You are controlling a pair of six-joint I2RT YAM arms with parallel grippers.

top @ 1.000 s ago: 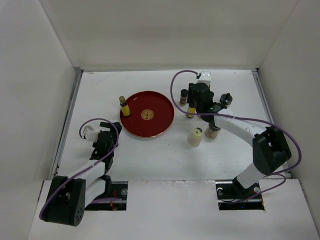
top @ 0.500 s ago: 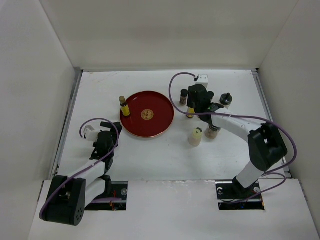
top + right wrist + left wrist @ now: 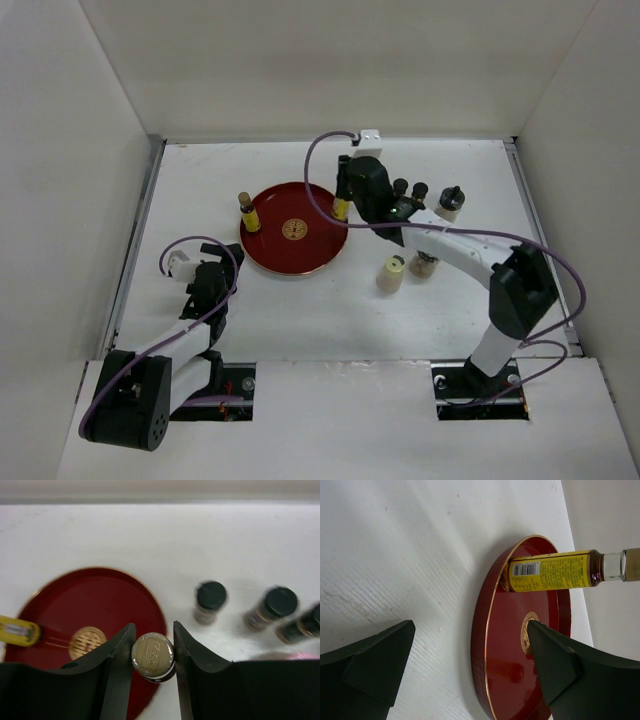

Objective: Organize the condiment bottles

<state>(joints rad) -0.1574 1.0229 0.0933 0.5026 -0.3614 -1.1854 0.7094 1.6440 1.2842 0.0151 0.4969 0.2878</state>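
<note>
My right gripper holds the gold cap and should go down and left in the top view next, to let go of it over the bottom of the tray beside the standing yellow bottle, because that spot is empty.
My right gripper is shut on a slim yellow bottle with a gold cap and holds it over the right rim of the round red tray. Another slim yellow bottle stands on the tray's left edge; it also shows in the left wrist view. Dark black-capped bottles stand right of the gripper, with one more farther right. A cream yellow-lidded bottle and a brown one stand nearer. My left gripper is open and empty, left of the tray.
White walls enclose the table on three sides. The tray's rim lies close in front of my left gripper. In the right wrist view three dark-capped bottles stand on the table right of the held bottle.
My right gripper has lifted the yellow bottle from among the bottles at the right and carried it left to the tray's right rim. The left arm has not moved.
</note>
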